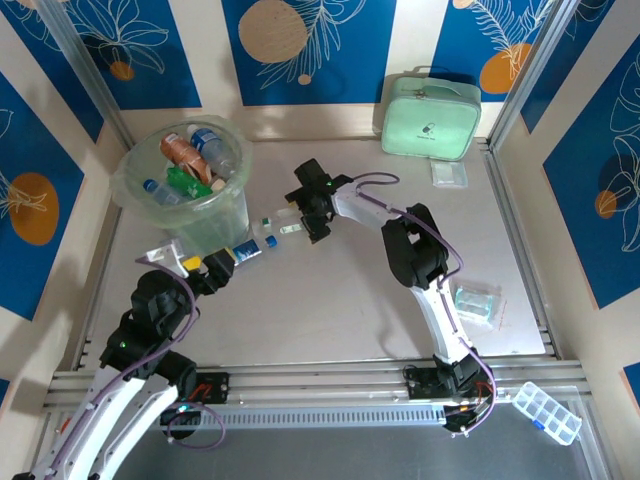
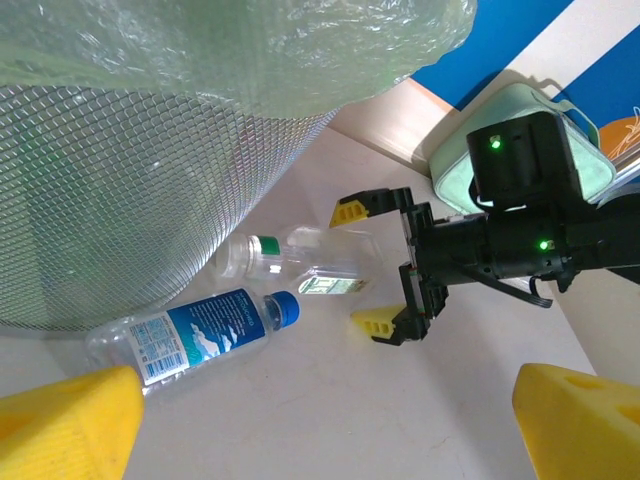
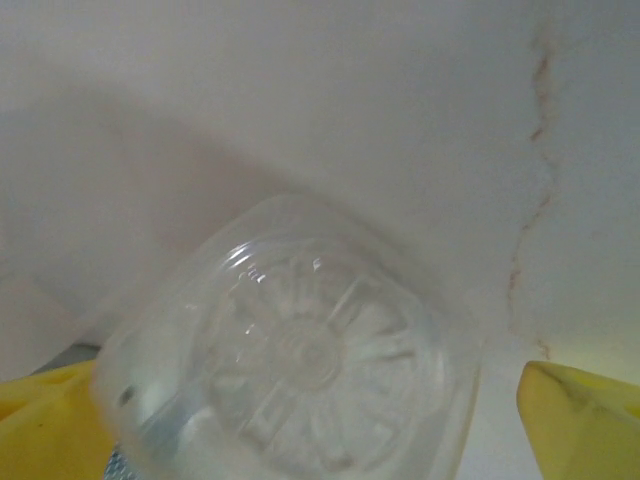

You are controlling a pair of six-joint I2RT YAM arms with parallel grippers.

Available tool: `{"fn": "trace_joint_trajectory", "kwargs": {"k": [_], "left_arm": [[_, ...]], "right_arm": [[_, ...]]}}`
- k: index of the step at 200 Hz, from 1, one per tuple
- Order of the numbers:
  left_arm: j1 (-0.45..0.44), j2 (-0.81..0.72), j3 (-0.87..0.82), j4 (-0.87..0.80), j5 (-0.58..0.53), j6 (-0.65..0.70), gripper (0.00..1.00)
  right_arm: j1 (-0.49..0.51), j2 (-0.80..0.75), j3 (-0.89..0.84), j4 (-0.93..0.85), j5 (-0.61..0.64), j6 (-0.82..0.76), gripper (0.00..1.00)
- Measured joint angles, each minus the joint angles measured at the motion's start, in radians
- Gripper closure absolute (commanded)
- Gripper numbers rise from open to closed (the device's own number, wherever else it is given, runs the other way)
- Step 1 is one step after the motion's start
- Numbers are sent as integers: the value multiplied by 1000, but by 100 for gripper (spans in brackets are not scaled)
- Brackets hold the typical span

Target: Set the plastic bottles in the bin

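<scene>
I need to lower my right gripper slightly and close its yellow fingers on the clear bottle's base (image 3: 290,350), as they are already on both sides of it.
The bin (image 1: 185,190), pale green and bag-lined, holds several plastic bottles (image 1: 195,160); its meshed wall (image 2: 130,180) rises close on the left. Two bottles lie on the table beside it. One has a blue cap and label (image 2: 190,335) (image 1: 245,250). The other is clear with a green band (image 2: 295,262) (image 1: 283,222). My right gripper (image 2: 365,268) (image 1: 300,218) stands open, a yellow finger on each side of the clear bottle's base (image 3: 290,350). My left gripper (image 2: 320,430) (image 1: 212,262) is open just short of the blue-capped bottle, holding nothing.
A mint-green zippered case (image 1: 430,117) stands at the back right. Small clear boxes (image 1: 449,173) (image 1: 475,303) lie on the right side. A clear organiser box (image 1: 548,412) sits by the right arm's base. A plastic packet (image 1: 165,255) lies near the bin's foot.
</scene>
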Motion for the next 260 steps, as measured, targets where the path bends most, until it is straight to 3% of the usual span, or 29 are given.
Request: {"fn": "trace_joint_trajectory", "kwargs": {"k": [118,212,260], "left_arm": [[0,21,-3,-5,-42,-7,6],[0,27,-3,-5,-60,-6,5],[0,30,-5,-3,-60,1,2]], "right_arm": [[-15,3,-28,38,-45,141,47],[-40,-97,-202,203,-57,101,54],[-82,-289,-311,177,-10,-41,58]]}}
